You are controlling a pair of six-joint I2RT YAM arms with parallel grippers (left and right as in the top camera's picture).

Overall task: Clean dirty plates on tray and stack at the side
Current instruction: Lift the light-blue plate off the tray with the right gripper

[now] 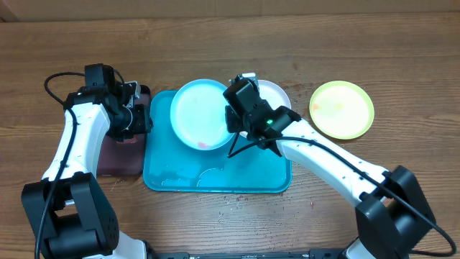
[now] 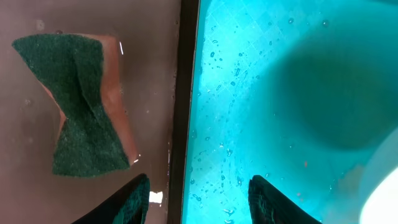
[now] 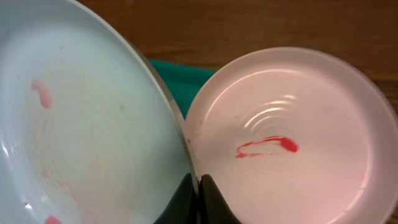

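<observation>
I need to raise my right gripper next, cross to the yellow-green plate [image 1: 341, 108], go down and let go of the light blue plate's rim, as it is off the tray, to the gripper's right in the overhead view.
My right gripper [image 1: 235, 124] [image 3: 199, 186] is shut on the right rim of the light blue plate [image 1: 200, 111] [image 3: 81, 124] and holds it tilted over the turquoise tray [image 1: 215, 180] [image 2: 261, 93]. The plate has red smears. The white plate [image 1: 279, 92] [image 3: 286, 137] lies just behind at the tray's far right corner, with a red smear in its middle, partly hidden by the arm. The yellow-green plate [image 1: 341, 108] lies on the table to the right. My left gripper [image 1: 136, 116] [image 2: 199, 199] is open and empty over the tray's left rim.
A smaller black-rimmed pinkish tray [image 1: 118, 158] [image 2: 155, 74] sits left of the turquoise tray and holds a green-topped sponge [image 2: 81, 99] in shallow water. Water drops lie on the turquoise tray's floor. Small specks lie on the wooden table in front.
</observation>
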